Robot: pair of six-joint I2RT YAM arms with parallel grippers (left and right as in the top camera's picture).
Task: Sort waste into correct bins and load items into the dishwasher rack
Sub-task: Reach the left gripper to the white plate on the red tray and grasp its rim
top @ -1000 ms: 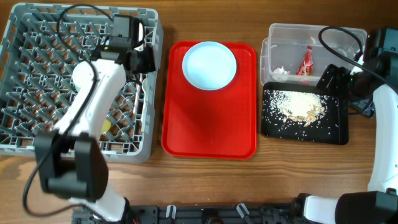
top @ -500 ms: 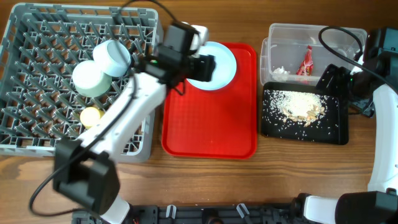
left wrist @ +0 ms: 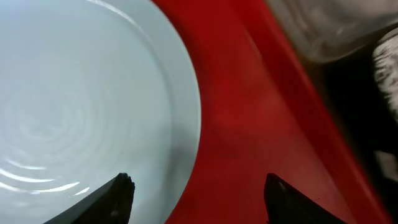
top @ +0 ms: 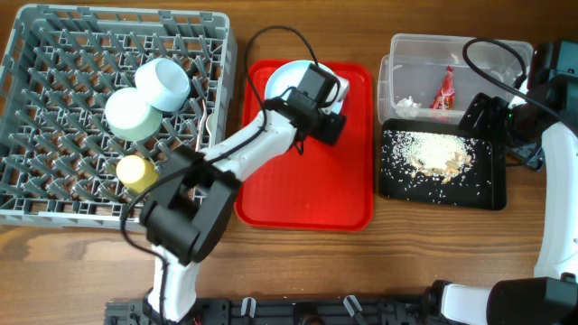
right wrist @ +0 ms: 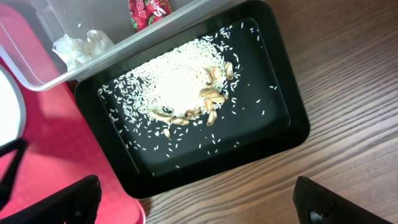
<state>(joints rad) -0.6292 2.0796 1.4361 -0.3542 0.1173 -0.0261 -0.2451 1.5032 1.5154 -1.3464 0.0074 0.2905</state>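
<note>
The plate's rim [left wrist: 179, 179] should come between the fingers of my left gripper next as I lower it and close, with one finger over the round white plate and the other over the red tray [left wrist: 261, 124].
The round white plate [top: 287, 79] [left wrist: 87, 93] lies at the back of the red tray [top: 302, 185] [left wrist: 261, 124]. My left gripper [top: 330, 117] [left wrist: 199, 190] hangs open just above the plate's right rim, one finger over the plate and one over the red tray, holding nothing. In the dishwasher rack [top: 54, 72] sit the light blue bowl [top: 163, 83], the pale green bowl [top: 128, 116] and the yellow cup [top: 135, 171]. My right gripper [top: 480, 116] [right wrist: 196, 199] stands wide open and empty over the black tray [top: 442, 185] [right wrist: 273, 134] of rice crumbs [top: 438, 153] [right wrist: 180, 81].
The clear tub [top: 470, 54] [right wrist: 37, 62] behind the black tray holds the red wrapper [top: 445, 90] [right wrist: 149, 7] and the crumpled white paper [top: 406, 106] [right wrist: 81, 45]. Bare wood table [right wrist: 348, 74] lies right of the black tray. The left arm spans from the rack's corner to the red tray.
My left arm has swung right from the rack to the plate on the red tray, and its jaws have widened. The bowls in the rack came into view. The right arm stayed still.
</note>
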